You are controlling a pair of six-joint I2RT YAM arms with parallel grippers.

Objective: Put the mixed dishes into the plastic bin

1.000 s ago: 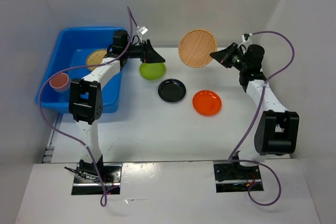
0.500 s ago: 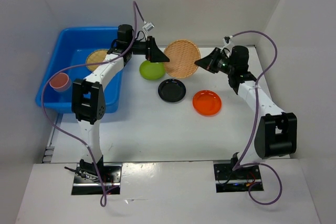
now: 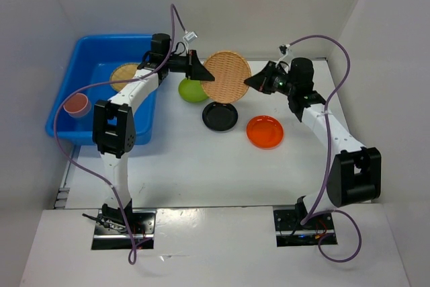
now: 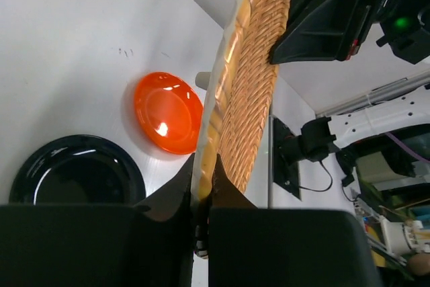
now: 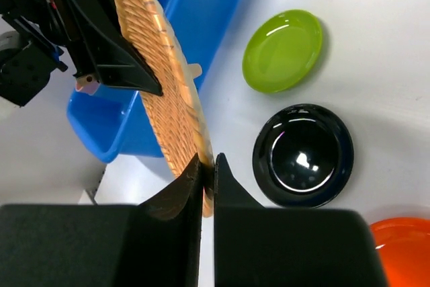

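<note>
I need to carry the held plate left in the top view with my left gripper next, over the bin's woven plate below, then lower it and let go.
A woven tan plate (image 3: 226,75) hangs on edge in the air above the table, held from both sides. My left gripper (image 3: 201,72) is shut on its left rim (image 4: 203,179). My right gripper (image 3: 250,82) is shut on the opposite rim (image 5: 208,166). The blue plastic bin (image 3: 101,38) stands at the far left, with another woven plate (image 3: 124,73) and a pink cup (image 3: 77,105) inside. On the table lie a lime green plate (image 3: 191,91), a black plate (image 3: 220,116) and an orange plate (image 3: 265,132).
White walls close in the table at the back and on both sides. The held plate hangs just right of the bin's right wall (image 5: 208,11), above the green plate (image 5: 282,50) and black plate (image 5: 302,156).
My right gripper carried the woven plate leftward toward the bin. My left gripper swung right to meet it and shut on the plate's other rim.
</note>
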